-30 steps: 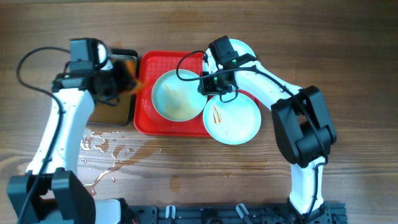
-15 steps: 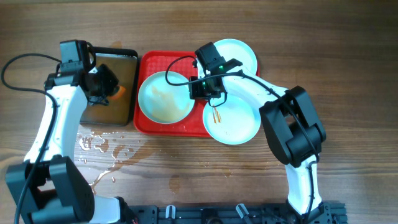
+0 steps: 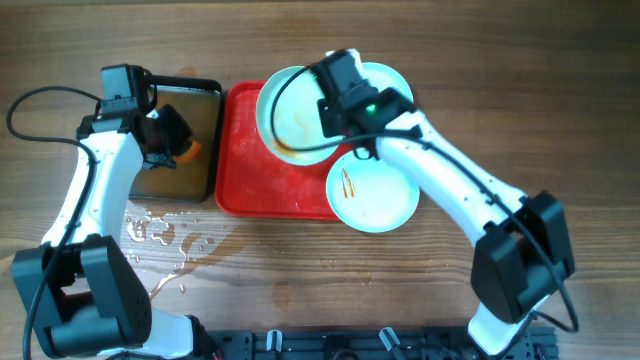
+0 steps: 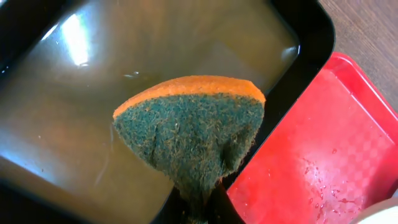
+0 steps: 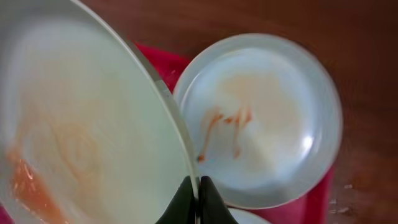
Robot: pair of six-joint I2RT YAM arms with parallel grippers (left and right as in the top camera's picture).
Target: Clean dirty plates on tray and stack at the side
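Observation:
Clear tabletop lies below my right gripper, to its right in the overhead view. My right gripper will carry the plate past the red tray (image 3: 250, 180), lower it and release it.
My right gripper (image 3: 325, 110) is shut on the rim of a smeared plate (image 3: 290, 115) and holds it tilted above the red tray (image 3: 250, 180); the right wrist view shows my fingers (image 5: 196, 198) pinching that plate (image 5: 81, 137). A second plate (image 3: 373, 188) with orange streaks lies at the tray's right edge and also shows in the right wrist view (image 5: 261, 118). A third plate (image 3: 392, 82) lies behind my right arm. My left gripper (image 3: 170, 140) is shut on a green and orange sponge (image 4: 193, 137) over the black tray (image 3: 185, 170).
The black tray (image 4: 56, 106) holds brownish water. Water is spilled on the wooden table (image 3: 165, 235) in front of the black tray. Droplets lie on the red tray (image 4: 323, 143).
My right gripper has lifted the smeared plate off the red tray, up and toward the back. My left gripper has pulled back over the black tray with the sponge.

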